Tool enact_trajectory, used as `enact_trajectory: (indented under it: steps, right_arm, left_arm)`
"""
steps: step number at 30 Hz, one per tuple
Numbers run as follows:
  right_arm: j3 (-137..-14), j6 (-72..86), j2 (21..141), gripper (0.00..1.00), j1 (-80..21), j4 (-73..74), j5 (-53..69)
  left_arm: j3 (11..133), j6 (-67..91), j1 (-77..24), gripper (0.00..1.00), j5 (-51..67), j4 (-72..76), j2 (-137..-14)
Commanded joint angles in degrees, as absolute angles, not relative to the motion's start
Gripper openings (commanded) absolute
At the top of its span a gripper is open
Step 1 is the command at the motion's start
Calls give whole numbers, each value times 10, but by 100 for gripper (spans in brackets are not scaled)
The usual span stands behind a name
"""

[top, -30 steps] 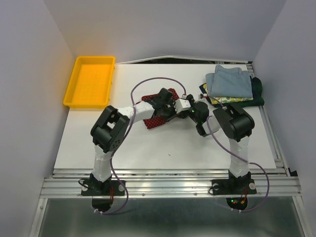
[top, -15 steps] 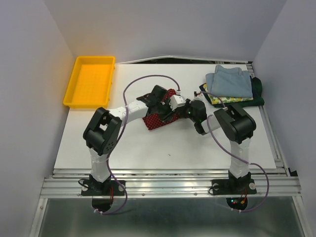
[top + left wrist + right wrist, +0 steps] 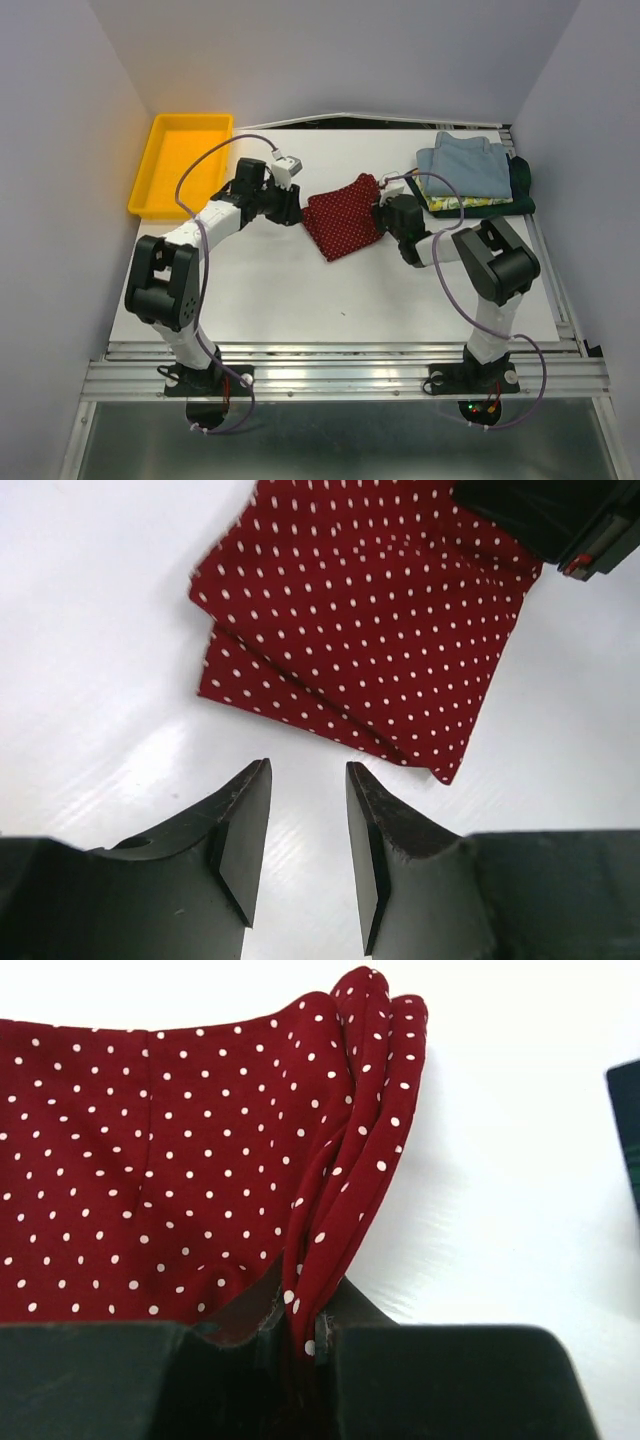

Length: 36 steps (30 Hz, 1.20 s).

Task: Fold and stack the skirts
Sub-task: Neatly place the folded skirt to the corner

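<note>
The dotted skirt lies folded, so my right gripper will next lift it, carry it across the light blue skirt to the light blue skirt's wall-side edge (image 3: 506, 172), lower it and let it go.
The dark red skirt with white dots (image 3: 343, 216) lies folded on the white table (image 3: 300, 290), with a bunched edge on its right side. My right gripper (image 3: 381, 214) is shut on that bunched edge (image 3: 345, 1200), the cloth pinched between its jaws (image 3: 315, 1332). My left gripper (image 3: 296, 208) stands open just left of the skirt (image 3: 370, 630), with only bare table between its fingers (image 3: 307, 768). At the back right lies a stack of folded skirts: light blue (image 3: 465, 166) on top, yellow-green patterned (image 3: 452, 204) under it, dark green (image 3: 523, 187) at the right.
A yellow plastic tray (image 3: 183, 165) sits at the back left corner. Grey walls close in both sides. The right arm's black body (image 3: 545, 515) shows at the top right of the left wrist view. A dark edge (image 3: 626, 1130) shows at the right of the right wrist view.
The left gripper let go of the red skirt, opened and drew back to the left. The right gripper shut on the skirt's right edge, and the skirt now lies uncovered and shifted slightly right.
</note>
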<state>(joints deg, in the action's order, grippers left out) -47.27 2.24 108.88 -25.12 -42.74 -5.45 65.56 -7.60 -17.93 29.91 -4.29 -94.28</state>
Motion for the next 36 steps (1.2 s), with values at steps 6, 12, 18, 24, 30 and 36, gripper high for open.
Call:
enact_trajectory:
  steps: [6,12,18,24,30,36]
  right_arm:
    - [-526,-117,1047,1,-248,-419,-81]
    - [-559,-173,1057,1,-230,-417,-125]
    - [-592,-190,1063,1,-195,-399,-155]
    - [-616,-203,1045,1,-164,-386,-161]
    - [-645,-212,1040,1,-128,-374,-144]
    - [-676,-209,1038,1,-111,-354,-128]
  left_arm:
    - [626,77,-185,47,370,18,-1017]
    - [641,67,-185,47,375,20,-1025]
    - [647,71,-187,47,383,24,-1039]
    - [645,66,-189,47,388,31,-1049]
    - [641,64,-190,47,391,38,-1046]
    - [639,58,-190,47,393,39,-1047]
